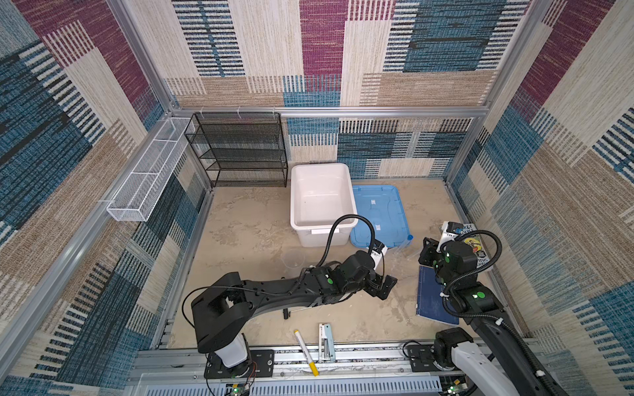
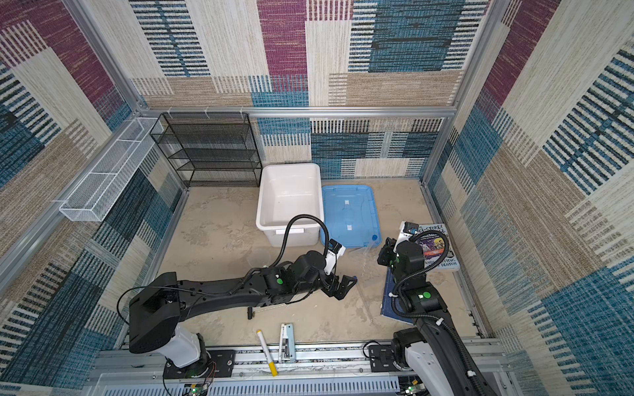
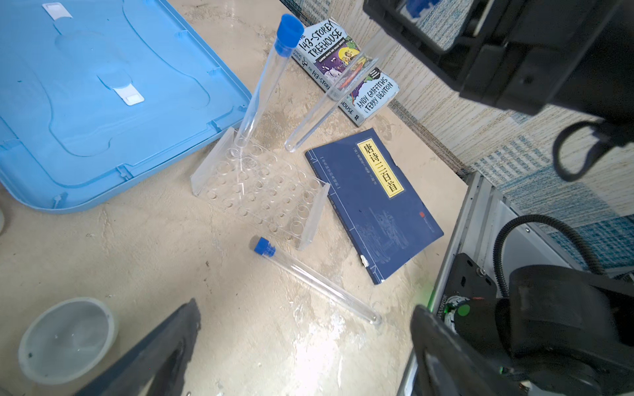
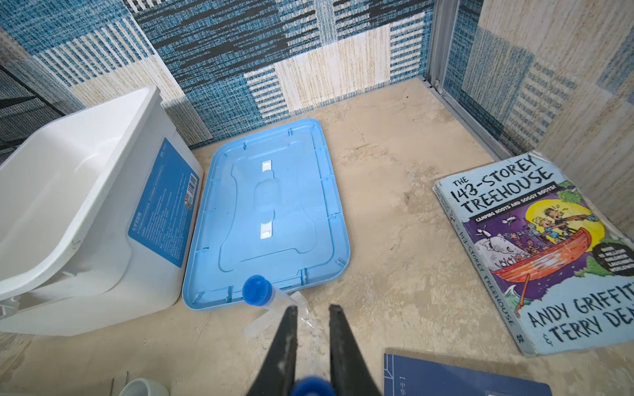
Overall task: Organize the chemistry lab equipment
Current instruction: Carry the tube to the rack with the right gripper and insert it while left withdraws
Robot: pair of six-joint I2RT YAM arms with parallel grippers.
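Observation:
I should bring my right gripper down and toward the empty rack holes to release the second test tube, as its round end still hangs clear of the rack (image 3: 257, 192).
A clear tube rack (image 3: 257, 192) lies on the table beside the blue lid. One blue-capped test tube (image 3: 264, 79) stands tilted in it. My right gripper (image 4: 313, 308) is shut on a second test tube (image 3: 322, 109), whose blue cap (image 4: 310, 387) sits between the fingers; its round end hangs just above the rack's far edge. A third test tube (image 3: 315, 281) lies flat near the rack. My left gripper (image 3: 305, 308) is open near that tube, holding nothing. The small white dish (image 3: 67, 339) sits off to its side. The clear beaker (image 1: 293, 259) stands behind the left arm.
A white bin (image 1: 320, 202) and its blue lid (image 1: 377, 216) stand at the back. An illustrated book (image 3: 346, 72) and a blue book (image 3: 374, 202) lie by the right wall. A yellow-tipped marker (image 1: 305, 353) lies at the front edge. A black mesh shelf (image 1: 240, 151) stands back left.

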